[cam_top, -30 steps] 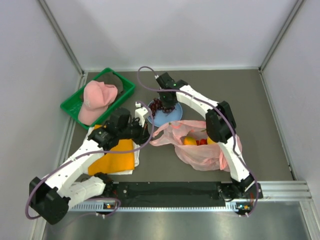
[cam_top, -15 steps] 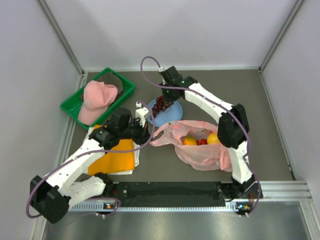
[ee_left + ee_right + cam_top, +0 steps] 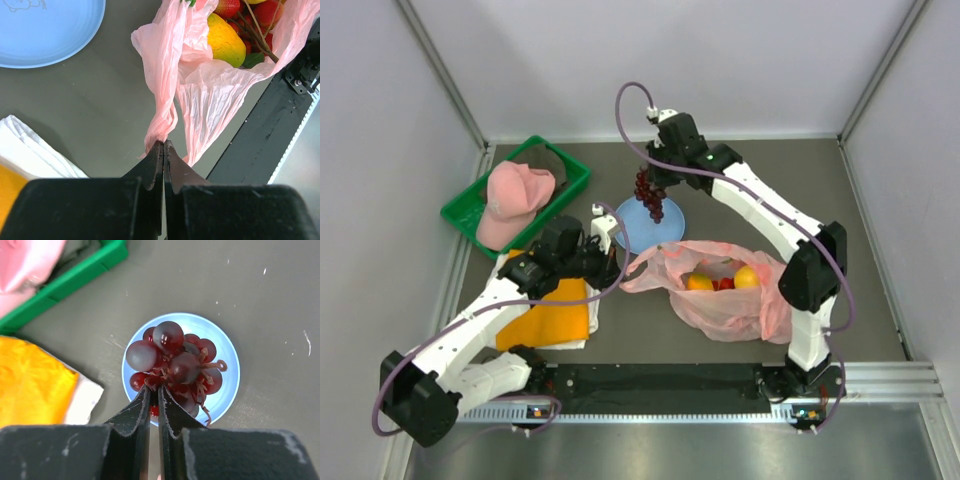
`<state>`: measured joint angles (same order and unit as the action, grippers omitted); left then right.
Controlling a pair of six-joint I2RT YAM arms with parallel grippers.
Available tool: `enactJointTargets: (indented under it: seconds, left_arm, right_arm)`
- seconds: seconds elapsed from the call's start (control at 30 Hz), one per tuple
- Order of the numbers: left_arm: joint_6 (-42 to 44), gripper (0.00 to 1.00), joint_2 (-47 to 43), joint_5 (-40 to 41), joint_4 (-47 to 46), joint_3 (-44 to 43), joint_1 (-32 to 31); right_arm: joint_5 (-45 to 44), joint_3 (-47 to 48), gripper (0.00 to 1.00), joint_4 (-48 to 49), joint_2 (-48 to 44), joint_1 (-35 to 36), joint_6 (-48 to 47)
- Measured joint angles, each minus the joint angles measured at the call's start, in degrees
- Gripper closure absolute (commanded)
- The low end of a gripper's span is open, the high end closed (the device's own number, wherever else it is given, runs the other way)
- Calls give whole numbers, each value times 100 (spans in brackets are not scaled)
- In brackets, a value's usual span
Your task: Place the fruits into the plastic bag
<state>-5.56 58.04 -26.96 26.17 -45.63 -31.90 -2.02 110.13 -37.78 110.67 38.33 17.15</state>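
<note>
The bag's opening beside the mango is wide open, so I will move my right gripper back from the plate (image 3: 667, 230), then down into that opening to release the grapes.
A bunch of dark red grapes (image 3: 649, 195) hangs above the light blue plate (image 3: 667, 230), lifted off it. My right gripper (image 3: 657, 178) is shut on its stem; in the right wrist view the grapes (image 3: 175, 362) sit at the tips of the right gripper (image 3: 154, 390), over the plate (image 3: 226, 385). The pink plastic bag (image 3: 720, 305) lies in front of the plate, mouth open. It holds an orange-yellow mango (image 3: 699, 282), a lemon (image 3: 747, 276) and red fruits (image 3: 724, 284). My left gripper (image 3: 163, 145) is shut on the bag's gathered edge (image 3: 162, 115), left of the mango (image 3: 225, 42).
A green basket (image 3: 468, 212) holding a pink cap (image 3: 515, 200) stands at the back left. A folded orange cloth (image 3: 555, 310) on white cloth lies under my left arm. A black rail (image 3: 660, 385) runs along the near edge.
My right gripper has risen with the grapes, lifting them off the plate and a little toward the back. The left gripper and the bag have stayed put.
</note>
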Motion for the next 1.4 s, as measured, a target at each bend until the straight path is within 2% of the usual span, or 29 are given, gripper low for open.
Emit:
enactJointTargets:
  seconds: [0.6, 1.07, 1.4]
  left_arm:
    - [0, 100, 63, 42, 0, 0, 0]
    - [-50, 100, 514, -48, 4, -68, 0]
    - [-251, 100, 975, 11, -2, -603, 0]
  right_arm:
    - [-76, -151, 100, 243, -824, 0, 7]
    - [-184, -852, 100, 442, -2581, 0, -31]
    - [-146, -2190, 100, 382, -4249, 0, -44]
